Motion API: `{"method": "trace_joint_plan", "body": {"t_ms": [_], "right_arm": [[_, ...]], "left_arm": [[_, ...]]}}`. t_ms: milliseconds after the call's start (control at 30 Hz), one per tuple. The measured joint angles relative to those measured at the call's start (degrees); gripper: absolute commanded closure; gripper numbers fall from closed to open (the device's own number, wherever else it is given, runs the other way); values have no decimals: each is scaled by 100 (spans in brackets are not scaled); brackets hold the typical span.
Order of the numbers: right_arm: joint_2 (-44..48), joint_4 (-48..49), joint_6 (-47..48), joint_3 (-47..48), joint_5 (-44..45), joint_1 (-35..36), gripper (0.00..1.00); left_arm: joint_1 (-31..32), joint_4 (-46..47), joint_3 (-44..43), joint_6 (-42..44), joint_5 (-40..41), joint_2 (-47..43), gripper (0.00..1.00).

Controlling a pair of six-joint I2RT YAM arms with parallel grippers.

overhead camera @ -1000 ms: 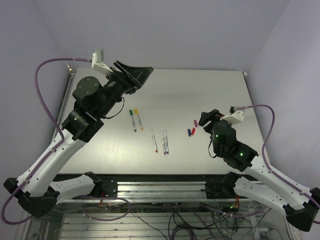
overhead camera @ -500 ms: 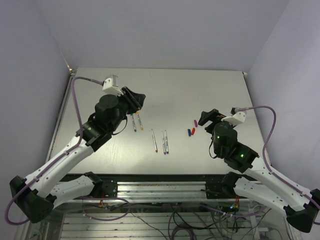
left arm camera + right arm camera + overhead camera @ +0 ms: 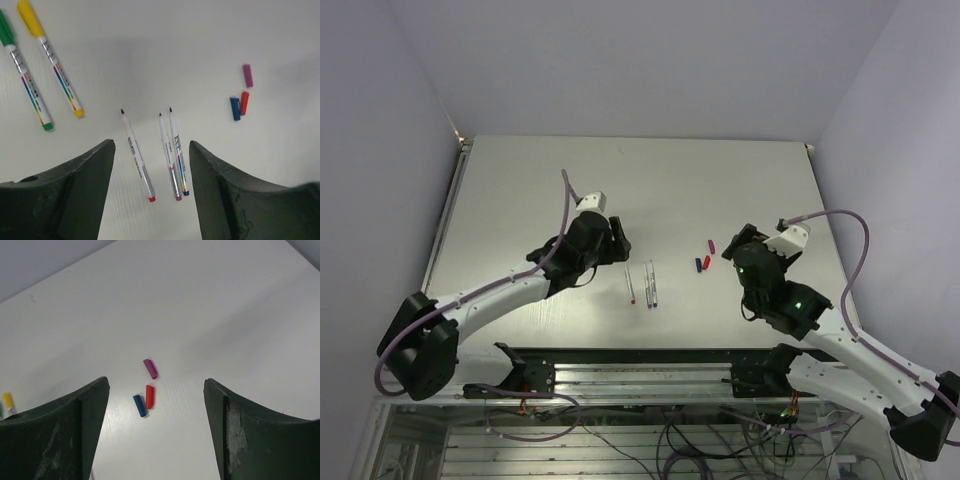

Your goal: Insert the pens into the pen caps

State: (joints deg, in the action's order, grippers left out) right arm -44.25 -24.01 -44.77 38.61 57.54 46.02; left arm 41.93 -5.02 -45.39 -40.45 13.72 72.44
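Note:
The red-ended pen below has a gap beside it for a finger, so my left gripper should bring its open fingers down to it, astride the middle of the pen's body (image 3: 629, 284) (image 3: 136, 156).
Three uncapped pens lie side by side mid-table: one with a red end (image 3: 136, 156), one with a purple end (image 3: 168, 156), one with a blue end (image 3: 177, 150). My left gripper (image 3: 151, 145) hangs open above them, touching none; in the top view it (image 3: 616, 240) sits just left of the pens (image 3: 647, 285). A green-capped pen (image 3: 25, 85) and a yellow-capped pen (image 3: 50, 65) lie further left. Three loose pen caps lie right of the pens: purple (image 3: 150, 368), red (image 3: 149, 396), blue (image 3: 140, 405). My right gripper (image 3: 156, 382) stands open above them, empty.
The white table (image 3: 740, 180) ends at a wall behind and a metal rail along the near edge (image 3: 640, 360). The left arm's purple cable (image 3: 567, 185) loops above the table's left half. The right arm's cable (image 3: 850, 240) arcs at the right edge.
The left arm came almost straight down, ending over the three uncapped pens and hiding the capped pair in the top view. The right arm barely moved.

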Motion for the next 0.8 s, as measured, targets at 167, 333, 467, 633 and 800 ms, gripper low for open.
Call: {"method": "trace_joint_plan", "body": {"t_ms": [167, 333, 467, 633, 800], "right_arm": [[59, -380, -323, -2, 37, -70, 26], [372, -542, -588, -98, 0, -76, 26], [564, -728, -839, -195, -15, -81, 27], [667, -857, -1036, -317, -57, -94, 27], [682, -868, -1078, -363, -153, -94, 27]], "left_arm": [[229, 59, 48, 66, 13, 391, 29], [385, 48, 44, 61, 26, 911, 34], [590, -162, -52, 46, 155, 1346, 39], [741, -413, -286, 39, 323, 1672, 39], [741, -479, -409, 33, 415, 1840, 40]]}}
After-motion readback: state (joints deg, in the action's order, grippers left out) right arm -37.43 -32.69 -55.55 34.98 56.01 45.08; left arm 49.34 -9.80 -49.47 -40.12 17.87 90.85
